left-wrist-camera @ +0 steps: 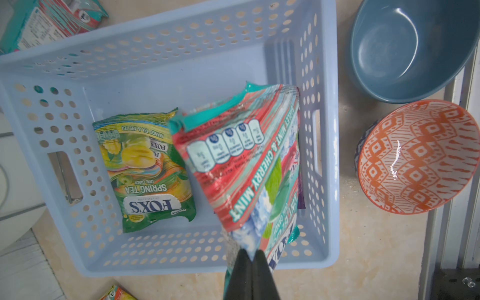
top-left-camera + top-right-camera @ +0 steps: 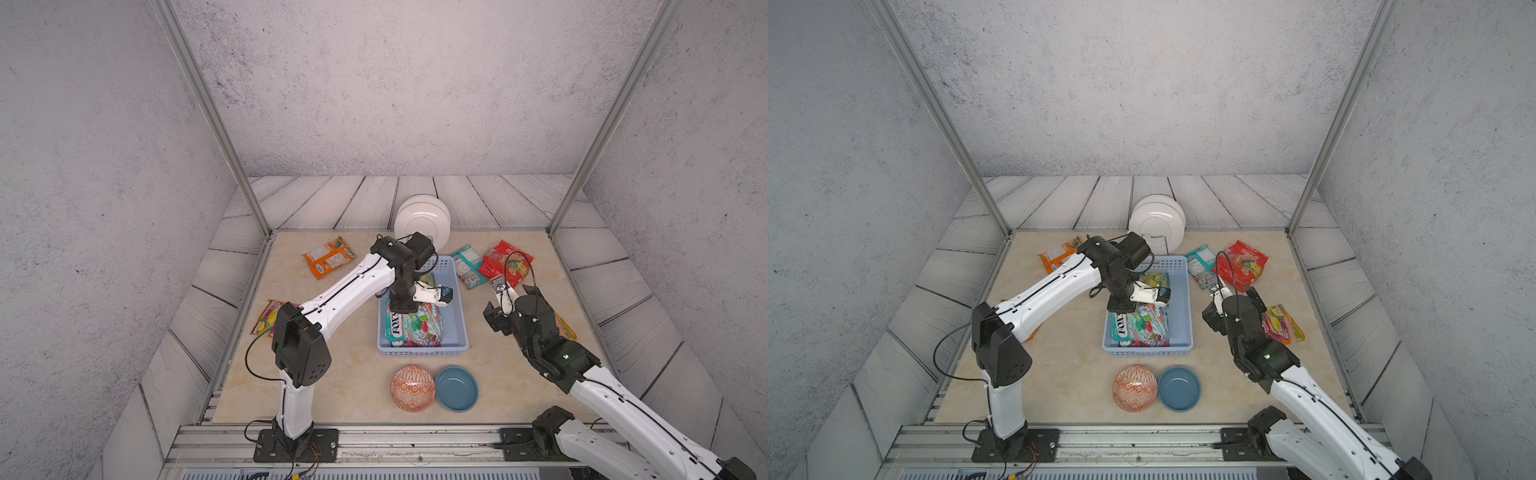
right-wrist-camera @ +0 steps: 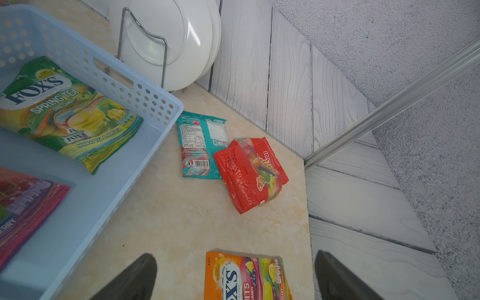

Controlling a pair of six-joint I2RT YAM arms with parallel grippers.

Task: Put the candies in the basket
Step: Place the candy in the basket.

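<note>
My left gripper lowers slightly back and releases over the basket's near half below it next, because the green Spring Tea bag (image 1: 145, 171) occupies the basket's far part.
My left gripper (image 1: 250, 255) is shut on a corner of a teal-and-red mint candy bag (image 1: 241, 161), which hangs tilted over the light blue basket (image 1: 155, 39). A green Spring Tea bag (image 1: 145, 171) lies flat inside, and a purple bag (image 3: 26, 197) lies under the held one. My right gripper (image 3: 235, 255) stands open high over the table, between the basket and an orange fruit candy bag (image 3: 246, 278) to its right. On the table behind it lie a teal bag (image 3: 200, 145) and a red bag (image 3: 249, 174). At the left are an orange bag (image 2: 328, 257) and a yellow-red bag (image 2: 268, 318) half hidden by my left arm.
White plates (image 2: 422, 220) stand in a wire rack behind the basket. An orange patterned bowl (image 2: 412, 388) and a round blue bowl (image 2: 457, 388) sit side by side in front of it. Metal frame posts rise at the back corners.
</note>
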